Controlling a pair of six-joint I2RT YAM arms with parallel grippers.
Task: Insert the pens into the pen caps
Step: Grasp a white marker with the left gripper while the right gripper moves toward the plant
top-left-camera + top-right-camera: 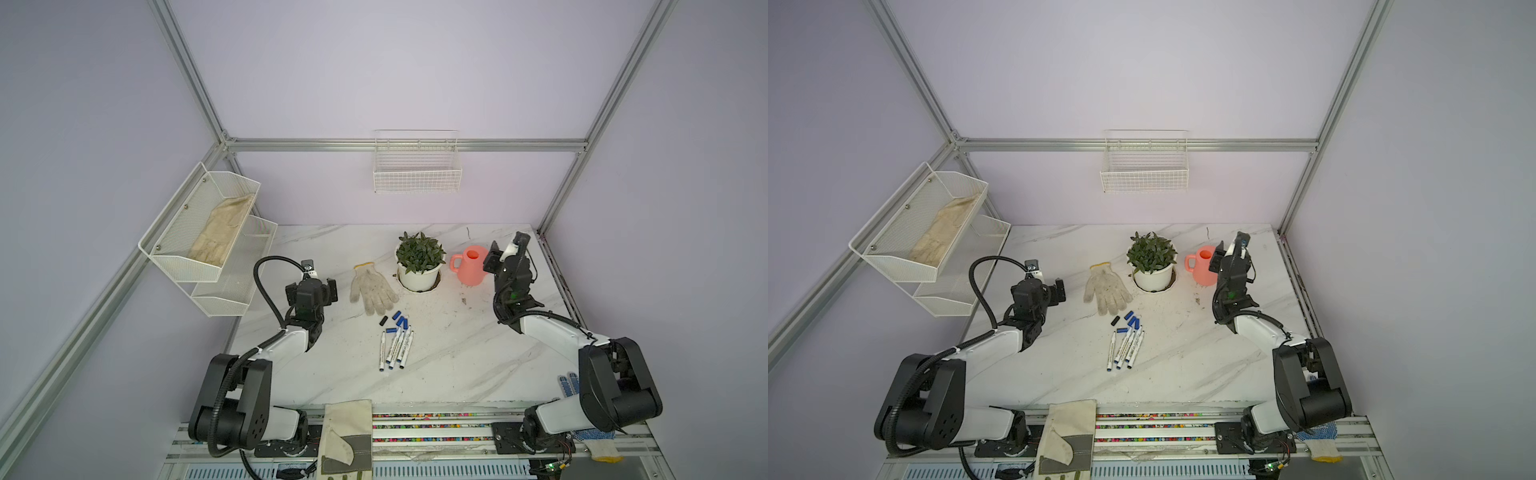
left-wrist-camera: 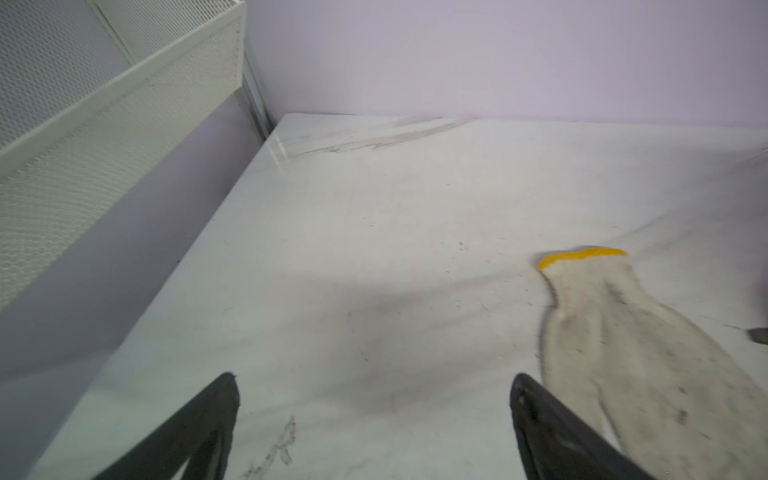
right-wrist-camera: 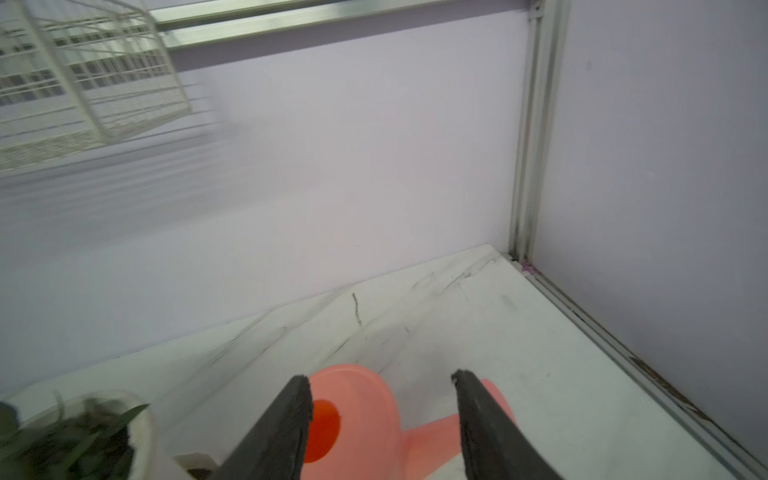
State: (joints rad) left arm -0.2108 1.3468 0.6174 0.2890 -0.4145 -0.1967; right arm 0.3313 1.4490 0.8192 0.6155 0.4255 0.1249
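Note:
I need to move my left gripper down and back onto the nearest white pen's body (image 1: 382, 353) next, fingers tipping toward the table, as that pen lies apart from the others.
Several white pens (image 1: 397, 347) lie side by side in the middle of the marble table (image 1: 457, 365), also seen in a top view (image 1: 1126, 347). Just behind their tips sit several blue pen caps (image 1: 400, 319) and one black cap (image 1: 383, 321), all loose on the table. My left gripper (image 2: 376, 384) hovers over bare table at the left, open and empty, well away from the pens. My right gripper (image 3: 382, 378) is at the back right above a pink watering can (image 3: 361, 415), its jaws apart with nothing between them. Neither wrist view shows pens or caps.
A dirty white glove (image 1: 372, 289) lies behind the caps, beside a potted plant (image 1: 419, 259) and the watering can (image 1: 470, 266). A mesh shelf (image 1: 199, 241) hangs at the left and a wire basket (image 1: 417, 170) on the back wall. More gloves (image 1: 347, 436) lie on the front rail.

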